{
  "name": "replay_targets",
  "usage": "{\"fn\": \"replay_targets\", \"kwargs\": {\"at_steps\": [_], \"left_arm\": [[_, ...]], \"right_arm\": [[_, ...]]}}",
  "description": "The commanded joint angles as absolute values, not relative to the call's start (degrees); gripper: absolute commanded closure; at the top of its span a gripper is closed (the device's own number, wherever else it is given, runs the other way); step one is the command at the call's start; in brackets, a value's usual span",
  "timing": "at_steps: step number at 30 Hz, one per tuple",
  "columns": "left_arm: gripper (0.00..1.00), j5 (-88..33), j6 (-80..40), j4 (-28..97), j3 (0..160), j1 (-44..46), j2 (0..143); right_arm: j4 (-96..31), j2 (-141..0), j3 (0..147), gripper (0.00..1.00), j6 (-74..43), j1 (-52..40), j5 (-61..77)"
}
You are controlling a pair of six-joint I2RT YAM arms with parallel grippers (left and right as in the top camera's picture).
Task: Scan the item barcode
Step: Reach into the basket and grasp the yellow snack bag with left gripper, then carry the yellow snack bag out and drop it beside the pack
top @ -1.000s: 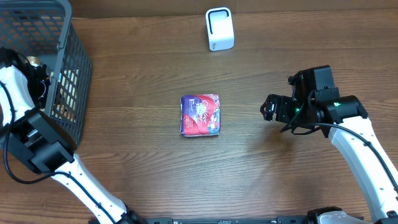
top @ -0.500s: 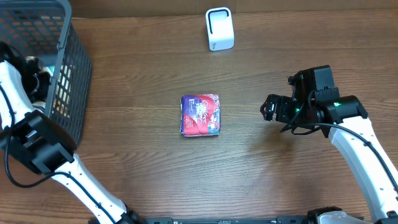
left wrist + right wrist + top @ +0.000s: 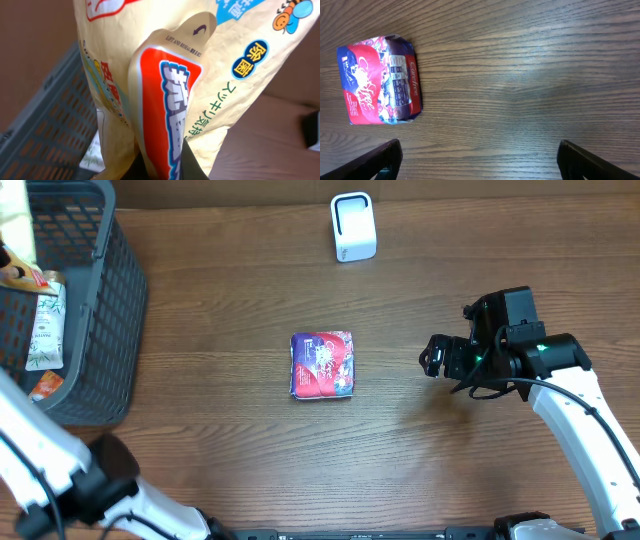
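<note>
My left gripper needs to move down and across to its right in the overhead view next. It should then let go of the pouch (image 3: 16,225) on bare wood (image 3: 273,330) beside the middle packet.
A cream pouch (image 3: 165,75) with a red label and Japanese print fills the left wrist view. My left gripper (image 3: 162,165) is shut on its lower fold, above the grey basket (image 3: 45,130). Overhead, the pouch (image 3: 16,225) shows at the far left edge over the basket (image 3: 115,300). The white scanner (image 3: 352,227) stands at the back middle. A red and purple packet (image 3: 322,365) lies flat at the table's middle, also in the right wrist view (image 3: 377,80). My right gripper (image 3: 432,358) hovers to its right, open and empty (image 3: 480,160).
Inside the basket lie a white and green packet (image 3: 45,330) and an orange one (image 3: 45,385). The left arm's base (image 3: 90,480) crosses the front left corner. Bare wooden table (image 3: 230,460) lies around the middle packet.
The left gripper closed inside the basket and rose out of it with the cream pouch, uncovering the packets below. The right arm and the middle packet have not moved.
</note>
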State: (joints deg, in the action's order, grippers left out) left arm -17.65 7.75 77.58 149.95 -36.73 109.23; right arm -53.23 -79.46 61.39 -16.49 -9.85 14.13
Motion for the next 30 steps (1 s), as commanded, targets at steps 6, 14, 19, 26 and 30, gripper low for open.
{"fn": "replay_targets", "kwargs": {"at_steps": [6,14,19,26,30], "left_arm": [[0.96,-35.4,6.7,81.8,151.2,-27.8,100.2],[0.96,-12.8,10.6,88.5,150.9,-2.8,108.0],[0.96,-2.7,5.8,88.6,150.9,7.1,118.7],[0.96,-0.8,1.8,93.1,150.8,10.6,132.0],[0.96,0.6,-0.1,94.7,150.8,10.6,135.7]], "right_arm": [[-53.3,-78.9,62.3,0.00,-16.3,-10.1,13.6],[-53.7,-78.9,62.3,0.00,-16.5,-10.1,13.6],[-53.7,-78.9,62.3,0.00,-16.5,-10.1,13.5],[-54.3,-78.9,62.3,0.00,-16.3,-10.1,12.4],[-54.6,-78.9,62.3,0.00,-16.3,-10.1,11.4]]}}
